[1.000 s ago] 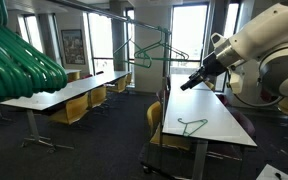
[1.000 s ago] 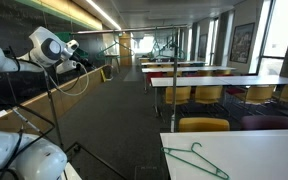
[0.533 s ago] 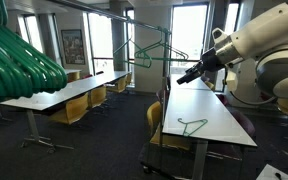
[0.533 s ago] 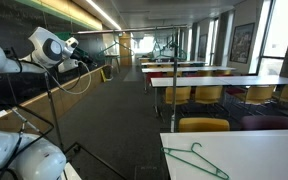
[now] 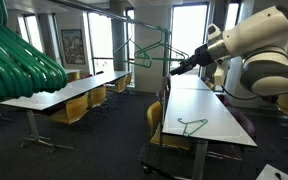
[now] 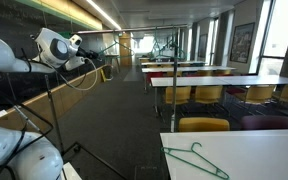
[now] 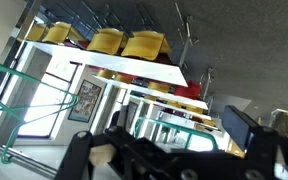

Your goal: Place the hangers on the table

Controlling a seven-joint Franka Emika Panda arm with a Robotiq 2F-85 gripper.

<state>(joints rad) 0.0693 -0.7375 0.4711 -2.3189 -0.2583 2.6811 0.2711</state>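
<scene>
The nearest green hanger's curved end (image 5: 149,65) (image 7: 212,138) lies just ahead of and slightly above my gripper. Next, its open fingers rise toward the end and straddle it.
In an exterior view my gripper (image 5: 176,70) is raised beside green hangers (image 5: 147,50) that hang from a dark rail, close to the nearest one. One green hanger (image 5: 191,125) lies flat on the long white table (image 5: 214,115). It also shows in the second exterior view (image 6: 196,158) on the table's near end (image 6: 254,150). The wrist view is upside down. There my gripper (image 7: 159,135) is open, with a green hanger bar (image 7: 177,128) between the spread fingers. I cannot tell whether it touches them.
A greyer table (image 5: 64,95) with yellow chairs (image 5: 72,110) stands across the aisle. A large blurred green shape (image 5: 19,60) fills the near left. Rows of tables and chairs (image 6: 219,85) run back, and my arm (image 6: 54,45) stands by a rack.
My gripper has risen and shifted slightly beside the hanging hangers on the rail. The hanger on the table has not moved.
</scene>
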